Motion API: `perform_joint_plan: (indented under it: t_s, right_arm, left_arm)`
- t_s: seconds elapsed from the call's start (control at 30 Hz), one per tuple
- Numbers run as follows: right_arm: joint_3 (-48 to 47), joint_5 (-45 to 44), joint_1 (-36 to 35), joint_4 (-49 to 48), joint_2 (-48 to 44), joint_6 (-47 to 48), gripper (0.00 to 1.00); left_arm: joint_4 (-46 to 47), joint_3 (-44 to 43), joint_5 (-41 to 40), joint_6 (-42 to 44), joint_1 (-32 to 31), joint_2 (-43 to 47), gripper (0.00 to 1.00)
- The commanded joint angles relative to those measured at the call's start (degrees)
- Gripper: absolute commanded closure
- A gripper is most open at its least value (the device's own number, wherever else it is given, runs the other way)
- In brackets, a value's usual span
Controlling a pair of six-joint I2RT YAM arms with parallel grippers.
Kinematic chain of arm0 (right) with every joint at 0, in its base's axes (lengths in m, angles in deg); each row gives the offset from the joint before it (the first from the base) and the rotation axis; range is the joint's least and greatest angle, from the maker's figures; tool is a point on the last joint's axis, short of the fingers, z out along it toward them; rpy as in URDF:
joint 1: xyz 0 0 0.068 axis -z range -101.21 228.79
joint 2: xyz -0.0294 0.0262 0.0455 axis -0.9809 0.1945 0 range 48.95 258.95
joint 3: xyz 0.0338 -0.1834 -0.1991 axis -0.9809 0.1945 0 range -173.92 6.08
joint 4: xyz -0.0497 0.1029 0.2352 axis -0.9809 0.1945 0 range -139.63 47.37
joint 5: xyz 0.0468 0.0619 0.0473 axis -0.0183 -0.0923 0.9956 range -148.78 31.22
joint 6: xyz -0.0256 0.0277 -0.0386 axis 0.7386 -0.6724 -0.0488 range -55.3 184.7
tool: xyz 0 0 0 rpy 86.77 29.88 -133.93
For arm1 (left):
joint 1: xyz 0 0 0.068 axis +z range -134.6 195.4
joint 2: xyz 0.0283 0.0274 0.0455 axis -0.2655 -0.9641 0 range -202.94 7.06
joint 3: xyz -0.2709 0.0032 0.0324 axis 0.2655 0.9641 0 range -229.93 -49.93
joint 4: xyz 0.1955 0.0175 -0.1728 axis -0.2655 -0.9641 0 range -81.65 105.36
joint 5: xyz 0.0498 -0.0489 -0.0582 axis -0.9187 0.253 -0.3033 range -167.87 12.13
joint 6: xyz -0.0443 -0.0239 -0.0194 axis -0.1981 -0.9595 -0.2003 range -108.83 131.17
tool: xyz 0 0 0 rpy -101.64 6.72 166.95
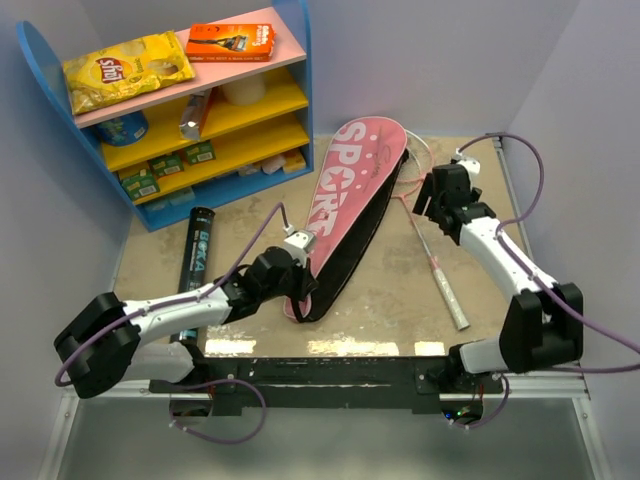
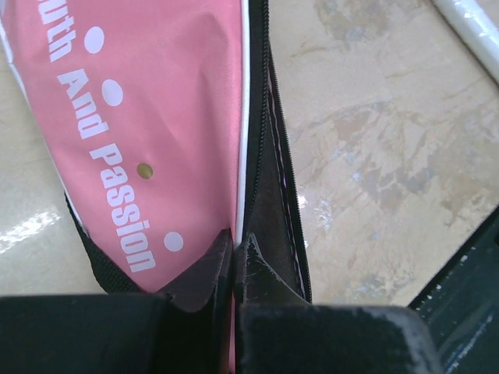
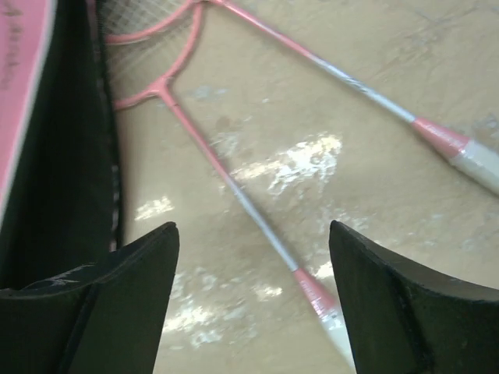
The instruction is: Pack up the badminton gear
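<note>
The robot's right gripper needs to move down past the nearer racket next and close on the stem's pink part, since the second racket's slim stem lies uncovered beyond that nearer racket.
The pink "SPORT" racket cover lies slanted across the middle of the table, its black-edged side turned up. My left gripper is shut on the cover's edge near its narrow end; in the left wrist view the fingertips pinch the white piping between the pink cover and its black lining. My right gripper hangs open above the table right of the cover, with a racket's pale shaft below the gap. A second racket lies beyond it. The black tube lies at the left.
A blue shelf unit stands at the back left, with a yellow chip bag and an orange box on top. One racket handle points toward the near right. Grey walls close the table in on three sides.
</note>
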Motion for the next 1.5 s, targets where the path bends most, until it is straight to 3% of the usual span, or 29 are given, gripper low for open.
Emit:
perform_joint_plan:
  t_s: [0.0, 0.2, 0.53, 0.87, 1.0, 1.33, 1.43, 1.47]
  right_arm:
    - [-4.59, -0.66, 5.16, -2.24, 7.81, 8.63, 0.18]
    - [-6.89, 7.17, 10.79, -9.09, 15.99, 12.41, 0.18]
    - [-9.35, 11.40, 15.71, -20.00, 27.15, 24.18, 0.20]
    - [-23.83, 13.16, 16.59, -10.60, 34.89, 35.09, 0.20]
    - [-28.24, 18.95, 16.94, -4.98, 39.89, 36.58, 0.19]
    - [-24.38, 25.73, 17.21, -5.06, 44.47, 35.18, 0.21]
    - [-24.12, 25.99, 17.30, -4.44, 44.65, 35.18, 0.25]
    - [-24.38, 25.38, 17.38, -3.92, 44.91, 35.00, 0.31]
  left_arm:
    - [10.61, 0.72, 7.46, -1.49, 0.40, 0.25, 1.00]
    - [16.66, 3.70, 12.82, -3.86, 0.84, 1.48, 1.00]
    - [23.18, 6.43, 16.87, -6.15, 1.02, 1.57, 1.00]
    - [20.98, 5.12, 15.99, -3.08, 1.98, 4.20, 1.00]
    - [21.25, 5.64, 16.43, -2.90, 2.34, 4.99, 1.00]
    - [20.46, 6.61, 16.34, -2.63, 2.42, 6.84, 1.00]
    - [20.46, 6.78, 16.43, -2.55, 2.51, 7.01, 1.00]
    - [20.54, 6.79, 16.25, -2.55, 2.51, 7.28, 1.00]
